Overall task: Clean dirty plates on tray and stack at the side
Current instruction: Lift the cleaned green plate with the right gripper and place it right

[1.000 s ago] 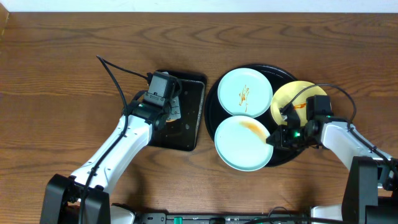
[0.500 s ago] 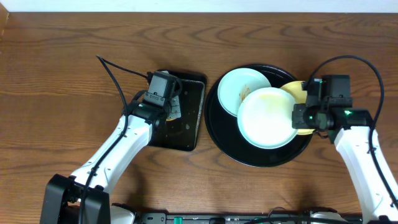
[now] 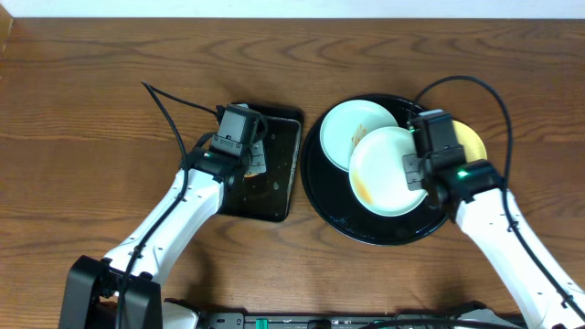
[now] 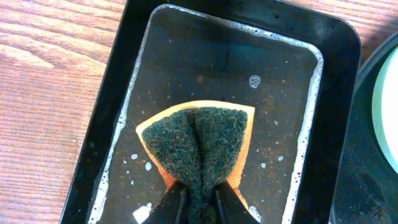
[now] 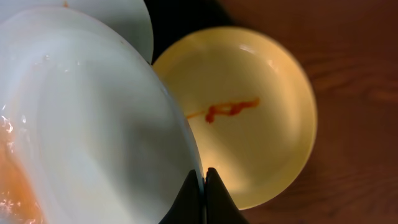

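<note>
The tabletop is bare to the right of my right gripper in the overhead view, so I need to carry the plate past the yellow one next, lower it and let go.
My right gripper [image 3: 413, 170] is shut on the rim of a mint-blue plate [image 3: 384, 171] with an orange sauce smear and holds it lifted over the round black tray [image 3: 338, 215]; the wrist view shows the jaws [image 5: 203, 180] pinching that plate's [image 5: 87, 124] edge. A second mint-blue plate [image 3: 352, 128] with streaks lies on the tray, partly under the held one. The yellow plate [image 3: 468, 139] with a red streak [image 5: 249, 118] lies at the tray's right edge. My left gripper [image 4: 200, 199] is shut on a green and orange sponge [image 4: 199, 143].
The sponge rests in a small rectangular black tray [image 3: 283, 183] with soapy water and foam [image 4: 124, 143], left of the round tray. Bare wood-grain tabletop [image 3: 82, 137] surrounds both trays. A black cable [image 3: 169, 110] runs along the left arm.
My right gripper has lifted the smeared mint-blue plate off the tray's front, carried it up and back over the tray, and turned it. The left arm has not moved.
</note>
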